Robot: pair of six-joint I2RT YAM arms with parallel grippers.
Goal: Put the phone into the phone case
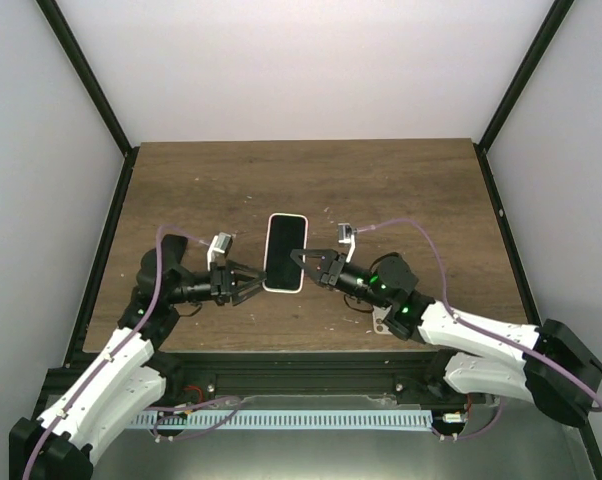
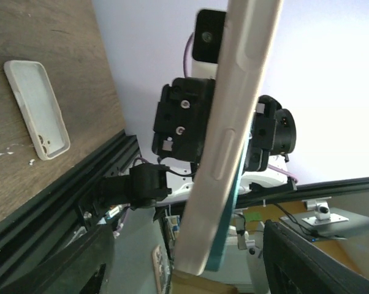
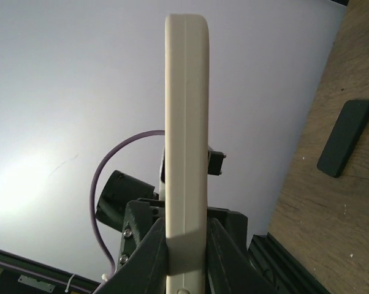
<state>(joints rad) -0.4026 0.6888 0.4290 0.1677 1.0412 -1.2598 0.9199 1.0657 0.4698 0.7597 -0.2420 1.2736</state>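
Observation:
A clear part of the bare table lies lower down and farther outward than my right gripper. My right gripper will next lower the phone onto that part and let it go.
My right gripper [image 1: 303,258] is shut on the right edge of the phone held level above the table; its upper face is black inside a cream rim. The right wrist view shows this phone [image 3: 186,122] edge-on between the fingers of the right gripper [image 3: 186,245]. A plain black block [image 3: 346,138] lies flat on the wood below. An empty cream phone case [image 2: 36,109] also lies on the wood, hollow side up. Neither shows whole in the top view. My left gripper [image 1: 251,283] is open at the phone's near left corner, and the phone's edge [image 2: 233,122], with a teal strip, passes between its fingers untouched.
The wooden table [image 1: 401,190] is boxed in by white walls with black corner posts. A black rail [image 2: 62,184] runs along its near edge. The right arm's wrist [image 2: 178,116] sits just behind the phone in the left wrist view.

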